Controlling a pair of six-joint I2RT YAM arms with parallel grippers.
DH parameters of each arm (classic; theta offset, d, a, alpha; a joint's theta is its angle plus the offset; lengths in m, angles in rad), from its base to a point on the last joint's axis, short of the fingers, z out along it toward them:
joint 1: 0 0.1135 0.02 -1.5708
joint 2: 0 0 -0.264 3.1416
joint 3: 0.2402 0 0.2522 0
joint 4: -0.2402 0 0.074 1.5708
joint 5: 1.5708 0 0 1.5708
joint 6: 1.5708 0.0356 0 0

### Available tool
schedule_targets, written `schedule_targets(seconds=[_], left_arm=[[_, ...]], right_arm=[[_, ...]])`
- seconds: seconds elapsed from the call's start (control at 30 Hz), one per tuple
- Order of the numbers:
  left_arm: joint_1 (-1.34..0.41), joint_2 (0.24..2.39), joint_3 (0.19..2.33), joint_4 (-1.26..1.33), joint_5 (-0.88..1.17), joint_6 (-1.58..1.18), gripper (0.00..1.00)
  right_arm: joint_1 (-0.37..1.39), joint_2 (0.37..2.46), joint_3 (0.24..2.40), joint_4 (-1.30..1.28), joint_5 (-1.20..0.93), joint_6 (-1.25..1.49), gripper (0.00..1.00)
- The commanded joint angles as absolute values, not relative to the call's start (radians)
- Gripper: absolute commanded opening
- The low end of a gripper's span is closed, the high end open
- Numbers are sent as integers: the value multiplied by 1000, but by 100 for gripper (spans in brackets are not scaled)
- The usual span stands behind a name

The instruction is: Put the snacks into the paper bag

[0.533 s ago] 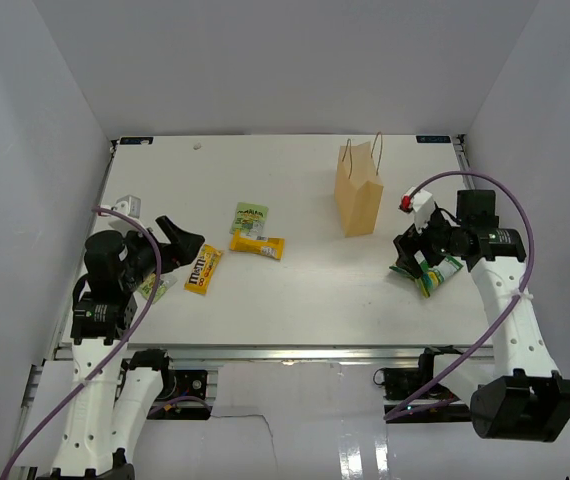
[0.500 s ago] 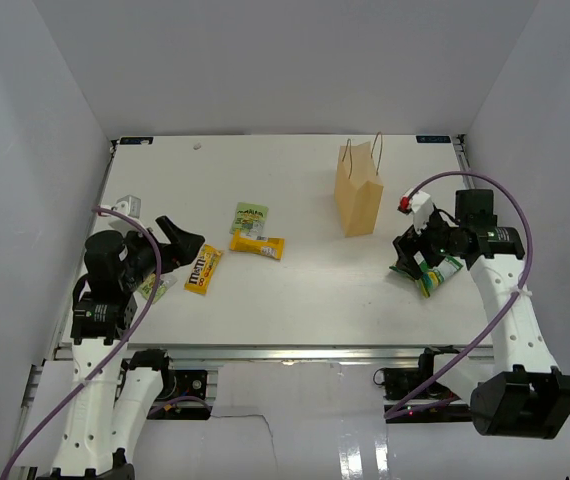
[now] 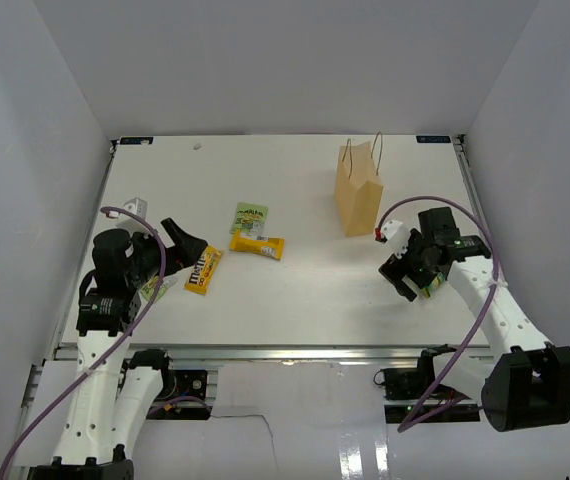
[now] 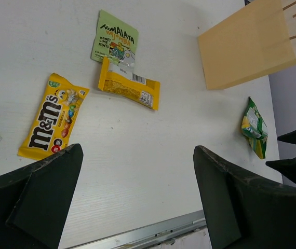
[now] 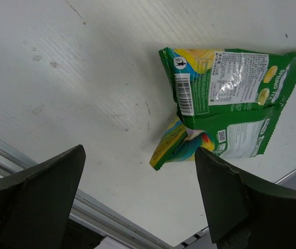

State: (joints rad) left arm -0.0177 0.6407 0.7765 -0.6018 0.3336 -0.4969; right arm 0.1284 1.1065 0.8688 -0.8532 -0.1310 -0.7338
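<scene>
I should lower my right gripper, moving it gently to the right in the wrist view, onto the crinkly green bag's barcode end (image 5: 187,116), because that end is closest to the open fingers.
The tan paper bag (image 3: 358,196) stands upright at the back right; it also shows in the left wrist view (image 4: 252,46). An M&M's pack (image 3: 203,269) (image 4: 52,116), a yellow bar wrapper (image 3: 256,245) (image 4: 130,88) and a green-white pouch (image 3: 250,218) (image 4: 114,44) lie flat left of centre. My left gripper (image 3: 193,245) (image 4: 137,150) is open and empty beside the M&M's pack. A crinkly green bag (image 3: 431,283) (image 5: 226,104) (image 4: 254,127) lies at the right. My right gripper (image 3: 402,278) (image 5: 139,161) is open just above it, with the bag still below the jaws.
Another small pouch (image 3: 152,288) lies under my left arm near the front left. A small silvery item (image 3: 135,205) sits at the far left. The table's metal front rail (image 4: 153,233) (image 5: 101,218) runs close to both grippers. White walls enclose the table.
My right arm has swung left and nearer, bringing its open gripper lower above the green bag. My left arm has lowered slightly. No packet has moved.
</scene>
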Motion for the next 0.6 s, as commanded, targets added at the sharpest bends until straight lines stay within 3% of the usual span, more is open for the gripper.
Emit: schedule_targets(seconds=[0.0, 0.2, 0.4, 0.53, 0.57], left_arm=[[-15, 658, 775, -577, 347, -486, 98], [-15, 672, 770, -575, 350, -477, 98], [-15, 667, 765, -575, 341, -479, 98], [-15, 667, 767, -578, 337, -479, 98], [-15, 667, 767, -580, 337, -479, 98]], right_arm=[[198, 1121, 796, -691, 81, -670, 93], [206, 1230, 733, -479, 248, -678, 94], [204, 1327, 706, -394, 224, -722, 99], [201, 1370, 695, -362, 213, -736, 86], [199, 1379, 692, -357, 212, -736, 76]])
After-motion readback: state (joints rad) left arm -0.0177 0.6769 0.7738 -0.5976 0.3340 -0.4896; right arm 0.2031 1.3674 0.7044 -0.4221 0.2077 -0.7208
